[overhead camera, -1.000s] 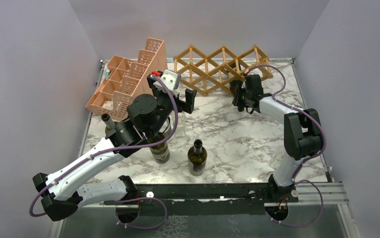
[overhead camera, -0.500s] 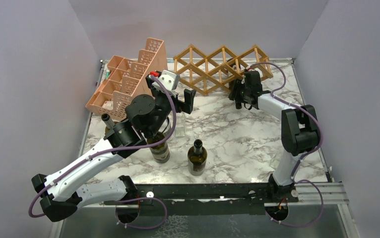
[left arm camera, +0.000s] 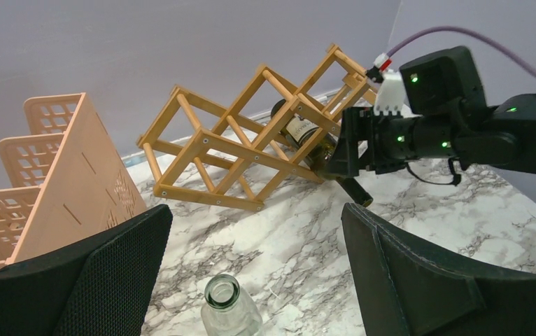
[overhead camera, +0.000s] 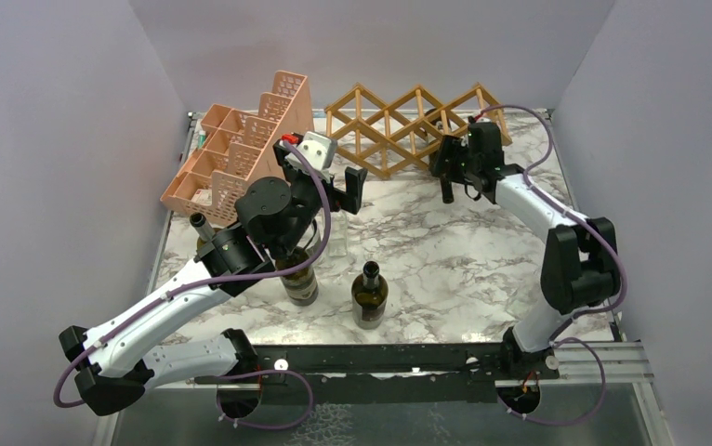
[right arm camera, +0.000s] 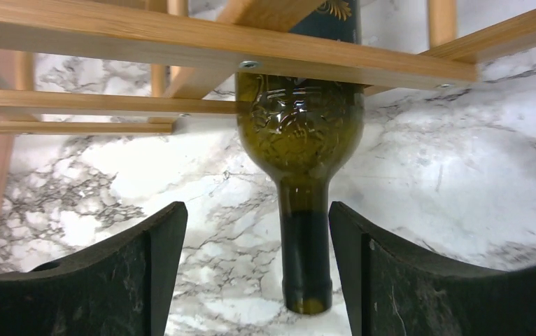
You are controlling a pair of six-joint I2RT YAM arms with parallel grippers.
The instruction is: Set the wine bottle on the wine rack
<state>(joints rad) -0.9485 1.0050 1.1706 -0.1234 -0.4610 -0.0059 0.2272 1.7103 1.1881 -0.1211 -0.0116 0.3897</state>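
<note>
The dark bottle still stands outside the rack. My right gripper needs to move back from the rack (overhead camera: 399,125) next, to the left in the top view, onto the dark bottle's neck (overhead camera: 371,270).
The golden-brown wooden wine rack (overhead camera: 399,125) stands at the back of the marble table. A dark green wine bottle (right arm camera: 300,133) lies in one of its openings, neck pointing out over the table; the left wrist view shows the same wine bottle (left arm camera: 307,136) inside the rack (left arm camera: 237,147). My right gripper (right arm camera: 255,220) is open, a finger on each side of the neck with a gap on both sides. It hovers at the rack's right front (overhead camera: 450,172). My left gripper (left arm camera: 255,217) is open and holds nothing, above a clear glass bottle (left arm camera: 227,301).
A pink perforated organizer (overhead camera: 241,153) stands at the back left. Upright bottles stand near the front: a dark one (overhead camera: 369,295), a green one (overhead camera: 298,279) under the left arm, and another (overhead camera: 202,226) at the left edge.
My right gripper has opened and let go of the bottle's neck, and the right arm has shifted up and to the right. The left arm has not moved.
</note>
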